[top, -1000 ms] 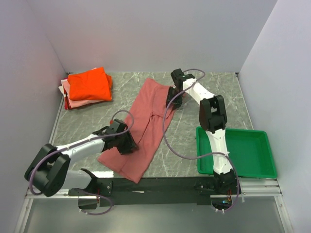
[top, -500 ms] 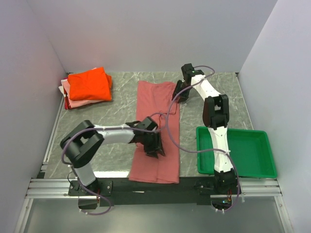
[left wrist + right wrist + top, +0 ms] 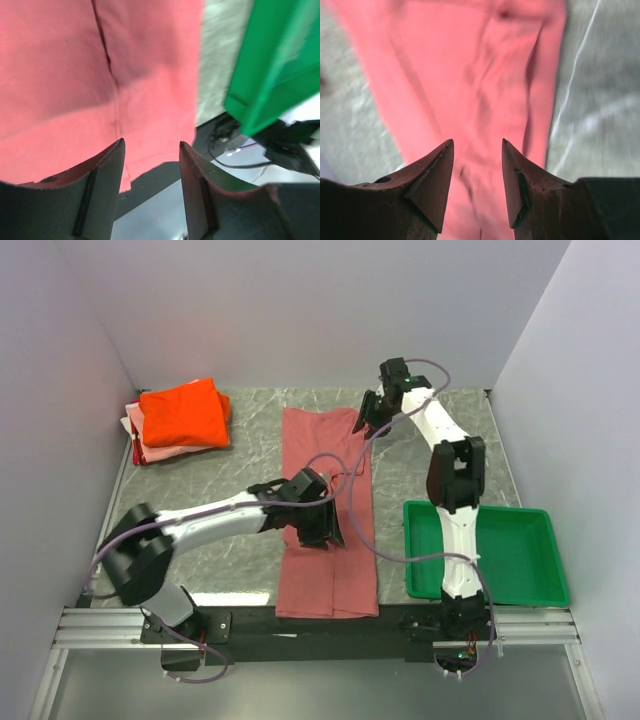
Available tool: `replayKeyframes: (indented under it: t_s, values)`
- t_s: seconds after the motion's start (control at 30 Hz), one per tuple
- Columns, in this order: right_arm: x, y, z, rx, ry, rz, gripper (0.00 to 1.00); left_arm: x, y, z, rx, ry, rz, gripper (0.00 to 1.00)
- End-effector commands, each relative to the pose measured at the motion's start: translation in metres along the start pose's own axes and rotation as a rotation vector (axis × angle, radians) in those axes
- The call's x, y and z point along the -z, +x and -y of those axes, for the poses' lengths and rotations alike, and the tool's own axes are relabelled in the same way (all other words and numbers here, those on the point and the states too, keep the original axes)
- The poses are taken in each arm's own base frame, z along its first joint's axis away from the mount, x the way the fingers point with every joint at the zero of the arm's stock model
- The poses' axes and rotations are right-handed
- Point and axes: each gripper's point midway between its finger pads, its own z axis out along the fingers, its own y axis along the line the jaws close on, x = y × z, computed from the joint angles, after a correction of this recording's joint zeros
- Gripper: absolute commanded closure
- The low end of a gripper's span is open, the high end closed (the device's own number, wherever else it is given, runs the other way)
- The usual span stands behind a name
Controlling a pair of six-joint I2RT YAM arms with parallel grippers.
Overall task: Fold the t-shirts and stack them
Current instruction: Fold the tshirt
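Note:
The robot's right gripper needs to move back and down next onto the near corner of the brick-red t-shirt by the green tray and close on it, since that end of the t-shirt hangs over the table's front edge.
A dusty brick-red t-shirt [image 3: 325, 505] lies folded into a long strip down the middle of the table, its near end hanging over the front edge. It fills the left wrist view [image 3: 75, 75] and the right wrist view [image 3: 470, 85]. My left gripper [image 3: 330, 530] is open and empty over the strip's near half [image 3: 150, 145]. My right gripper [image 3: 368, 420] is open and empty over the strip's far right corner [image 3: 477, 142]. A folded bright orange t-shirt [image 3: 183, 412] tops a stack of pale pink and white tees [image 3: 140, 445] at the far left.
A green plastic tray [image 3: 525, 585] sits at the near right of the table, and its edge shows in the left wrist view [image 3: 272, 65]. Grey walls close in the back and both sides. The black front rail [image 3: 300, 625] runs under the shirt's near end.
The shirt has swung from a slant to a straight strip. My left gripper moved right along it and rose off the cloth. My right gripper moved back and to the right, letting go.

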Motion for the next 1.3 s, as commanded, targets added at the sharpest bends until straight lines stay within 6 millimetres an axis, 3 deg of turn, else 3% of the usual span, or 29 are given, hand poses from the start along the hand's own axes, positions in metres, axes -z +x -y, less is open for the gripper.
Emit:
replayKeyframes:
  t_s: [0.0, 0.03, 0.07, 0.1, 0.17, 0.2, 0.27, 0.3, 0.33, 0.4, 0.43, 0.5, 0.53, 0.6, 0.63, 0.7, 0.83, 1.27]
  values:
    - [0.106, -0.014, -0.051, 0.116, -0.124, 0.180, 0.50, 0.034, -0.010, -0.010, -0.042, -0.037, 0.134, 0.46]
    - [0.100, 0.005, -0.039, 0.102, -0.100, 0.137, 0.50, 0.036, -0.008, -0.018, -0.039, -0.056, 0.140, 0.46]
    - [0.107, 0.012, -0.038, 0.107, -0.103, 0.145, 0.50, 0.038, -0.004, -0.026, -0.034, -0.073, 0.142, 0.46]
    - [0.130, 0.021, -0.045, 0.126, -0.123, 0.171, 0.50, 0.041, 0.005, -0.040, -0.018, -0.092, 0.138, 0.47]
    - [0.125, 0.057, -0.027, 0.121, -0.084, 0.109, 0.50, 0.044, 0.013, -0.052, 0.003, -0.100, 0.138, 0.47]
    - [0.141, 0.069, -0.028, 0.138, -0.085, 0.128, 0.50, 0.048, 0.021, -0.063, 0.019, -0.104, 0.138, 0.47]
    - [0.131, 0.119, -0.008, 0.146, -0.028, 0.038, 0.50, 0.053, 0.027, -0.071, 0.031, -0.112, 0.144, 0.46]
    - [0.144, 0.133, -0.008, 0.158, -0.035, 0.051, 0.50, 0.056, 0.030, -0.076, 0.031, -0.115, 0.147, 0.47]
    - [0.132, 0.170, 0.008, 0.160, 0.008, -0.019, 0.50, 0.057, 0.033, -0.079, 0.029, -0.120, 0.140, 0.47]
    - [0.140, 0.201, 0.013, 0.170, -0.003, -0.020, 0.50, 0.057, 0.038, -0.084, 0.024, -0.123, 0.121, 0.47]
    - [0.129, 0.238, 0.027, 0.156, 0.023, -0.093, 0.50, 0.056, 0.042, -0.087, 0.024, -0.128, 0.109, 0.48]
    - [0.135, 0.267, 0.030, 0.156, -0.006, -0.104, 0.50, 0.057, 0.048, -0.092, 0.036, -0.135, 0.095, 0.48]
    - [0.130, 0.293, 0.044, 0.116, 0.019, -0.154, 0.50, 0.058, 0.049, -0.093, 0.039, -0.135, 0.098, 0.48]
    - [0.136, 0.318, 0.046, 0.127, 0.002, -0.158, 0.50, 0.062, 0.051, -0.094, 0.046, -0.114, 0.112, 0.48]
    - [0.132, 0.336, 0.057, 0.085, 0.021, -0.189, 0.50, 0.063, 0.053, -0.096, 0.055, -0.115, 0.115, 0.47]
    - [0.135, 0.355, 0.056, 0.092, -0.023, -0.192, 0.50, 0.063, 0.059, -0.103, 0.084, -0.119, 0.108, 0.47]
    - [0.132, 0.394, 0.080, 0.018, 0.015, -0.242, 0.52, 0.061, 0.070, -0.116, 0.135, -0.148, 0.088, 0.48]
    - [0.129, 0.427, 0.095, 0.067, 0.140, -0.280, 0.55, 0.066, 0.081, -0.134, 0.195, -0.155, 0.135, 0.48]
